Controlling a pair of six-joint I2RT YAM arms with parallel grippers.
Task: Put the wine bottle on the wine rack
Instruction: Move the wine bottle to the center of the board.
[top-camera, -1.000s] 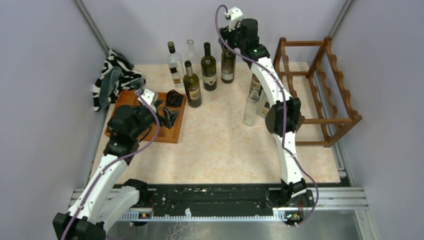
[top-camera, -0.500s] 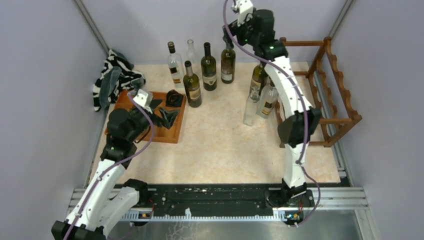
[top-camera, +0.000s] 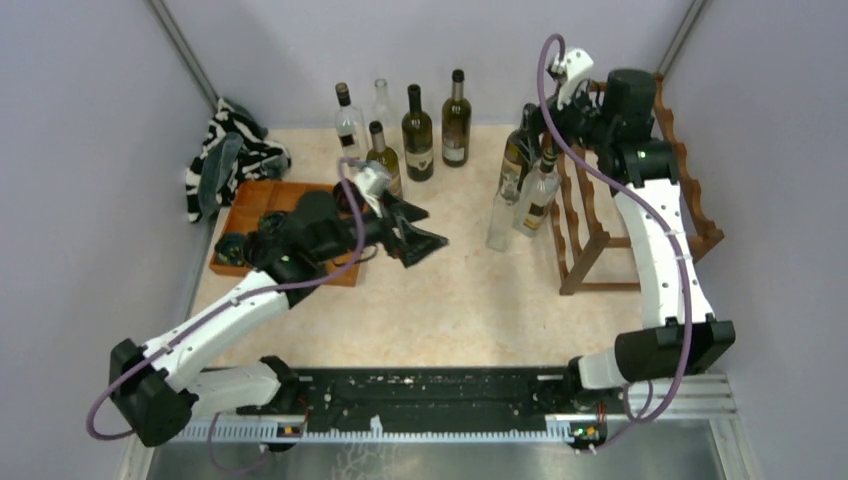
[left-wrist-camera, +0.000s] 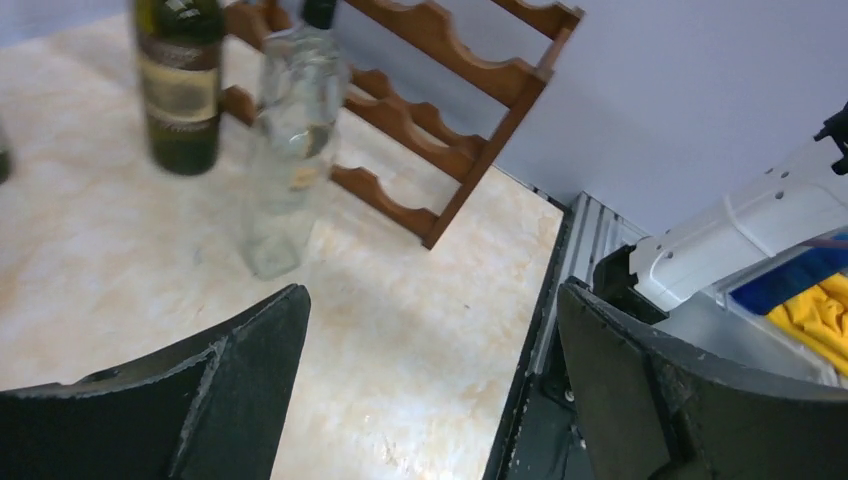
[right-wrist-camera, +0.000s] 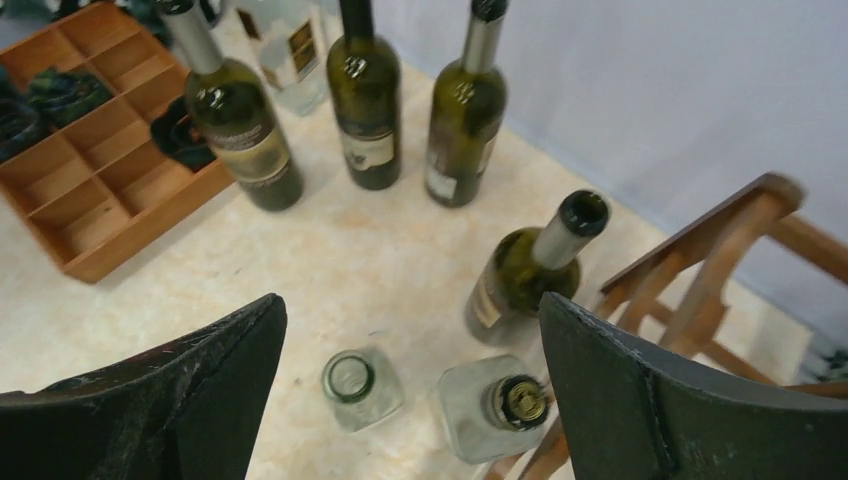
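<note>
The capped clear bottle's dark cap (top-camera: 547, 154) (right-wrist-camera: 521, 402) already shows between my right gripper's open fingers, so the gripper moves down around the cap next.
Several wine bottles stand upright on the table. A dark green one (top-camera: 517, 150) (right-wrist-camera: 525, 270) and two clear ones (top-camera: 540, 190) (top-camera: 500, 222) stand just left of the wine rack (top-camera: 690, 215) (right-wrist-camera: 700, 250) (left-wrist-camera: 450, 100), which is empty. My right gripper (top-camera: 537, 125) (right-wrist-camera: 410, 305) hangs open high above these three, holding nothing; a capped clear bottle (right-wrist-camera: 505, 400) and an uncapped one (right-wrist-camera: 352, 385) show between its fingers. My left gripper (top-camera: 428, 230) (left-wrist-camera: 432, 290) is open and empty over the table's middle, pointing toward the rack.
More bottles stand in a back row (top-camera: 417, 135) (top-camera: 456, 120) (top-camera: 349, 125). An orange-brown compartment tray (top-camera: 252, 200) (right-wrist-camera: 110, 230) with dark items lies at the left. A striped cloth (top-camera: 230, 150) sits behind it. Walls close in on three sides.
The right gripper opened, left the neck of the back dark bottle and swung right over the bottles by the rack. The left arm swung from the tray to the table's middle.
</note>
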